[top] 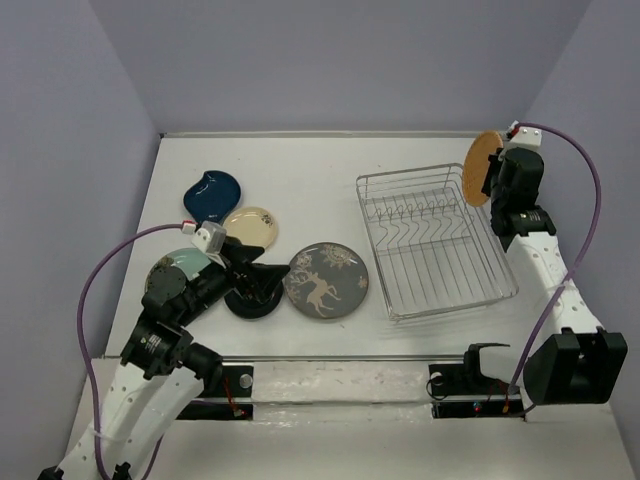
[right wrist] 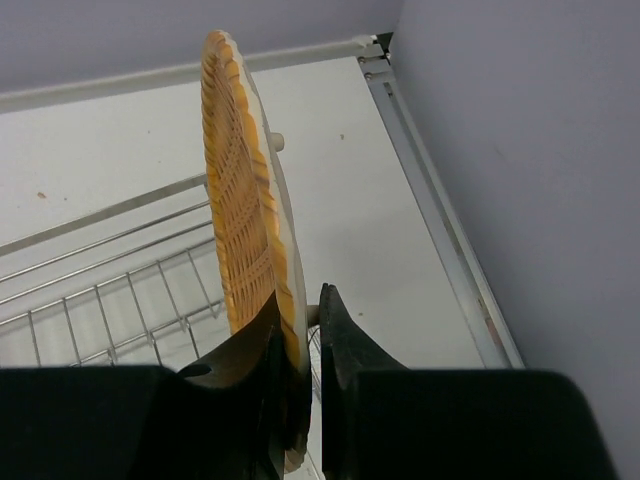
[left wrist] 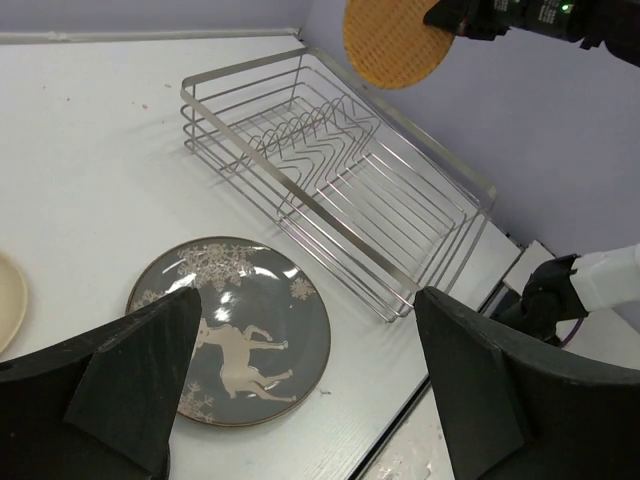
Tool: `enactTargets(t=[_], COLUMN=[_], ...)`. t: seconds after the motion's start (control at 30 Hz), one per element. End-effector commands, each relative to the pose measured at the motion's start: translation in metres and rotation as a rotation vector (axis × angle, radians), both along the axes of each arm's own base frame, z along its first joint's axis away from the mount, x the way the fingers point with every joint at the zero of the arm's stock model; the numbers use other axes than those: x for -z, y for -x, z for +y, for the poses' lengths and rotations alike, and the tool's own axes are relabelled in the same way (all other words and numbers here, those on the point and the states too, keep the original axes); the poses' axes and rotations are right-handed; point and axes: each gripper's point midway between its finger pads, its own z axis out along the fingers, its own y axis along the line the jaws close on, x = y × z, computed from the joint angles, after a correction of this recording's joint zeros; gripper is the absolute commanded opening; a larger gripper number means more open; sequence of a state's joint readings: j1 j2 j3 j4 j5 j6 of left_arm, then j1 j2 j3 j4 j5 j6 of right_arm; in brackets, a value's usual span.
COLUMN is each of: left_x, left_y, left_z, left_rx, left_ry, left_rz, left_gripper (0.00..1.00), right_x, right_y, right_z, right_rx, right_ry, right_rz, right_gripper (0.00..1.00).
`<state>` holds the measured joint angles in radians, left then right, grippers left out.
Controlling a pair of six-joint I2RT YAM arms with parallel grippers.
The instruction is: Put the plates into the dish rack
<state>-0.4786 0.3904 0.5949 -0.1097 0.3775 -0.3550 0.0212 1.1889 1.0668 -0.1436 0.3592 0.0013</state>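
My right gripper is going to lower next, shifting toward the dish rack's end wires, and then open, because the orange woven-look plate [top: 482, 168] stands on edge above the dish rack's far corner.
My right gripper [top: 498, 188] is shut on the rim of the orange woven-look plate [top: 482, 168], holding it upright on edge above the far right corner of the silver wire dish rack [top: 445, 265]. In the right wrist view the plate [right wrist: 240, 200] stands between the fingers [right wrist: 298, 300] over the rack wires [right wrist: 100, 300]. My left gripper [top: 250, 280] is open and empty over the small black plate [top: 262, 300]. The grey deer plate [top: 326, 280] lies flat beside it and shows between the left fingers [left wrist: 305, 310]. The cream [top: 252, 226], dark blue leaf [top: 212, 192] and pale green [top: 180, 268] plates lie to the left.
The rack holds no plates and its upright tines [left wrist: 300, 135] run along its far half. The purple side wall [right wrist: 520, 150] stands close to the right of the held plate. The table's near edge [top: 330, 358] runs just in front of the deer plate.
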Motion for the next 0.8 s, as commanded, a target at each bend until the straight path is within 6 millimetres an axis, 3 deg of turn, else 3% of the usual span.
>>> enactTargets(t=[0.0,0.33,0.5,0.77], left_x=[-0.016,-0.026,-0.025,-0.024], left_y=[0.014,0.03,0.03,0.031], left_z=[-0.003,-0.006,-0.006,-0.006], left_rx=[0.056,0.099,0.096,0.1], left_ry=[0.019,0.046,0.046,0.046], left_rz=[-0.095,-0.132,-0.131,-0.13], left_gripper=[0.99,0.99,0.99,0.99], right_x=[-0.046,0.001,0.037,0.054], right_y=[-0.013,-0.022,-0.029,-0.03], right_z=[-0.01,-0.007,-0.006,-0.011], right_rx=[-0.072,-0.204,-0.214,-0.203], right_ry=[0.061,0.025,-0.003,-0.008], right_rz=[-0.139,0.016,0.097,0.141], right_gripper=[0.07,0.07,0.07,0.07])
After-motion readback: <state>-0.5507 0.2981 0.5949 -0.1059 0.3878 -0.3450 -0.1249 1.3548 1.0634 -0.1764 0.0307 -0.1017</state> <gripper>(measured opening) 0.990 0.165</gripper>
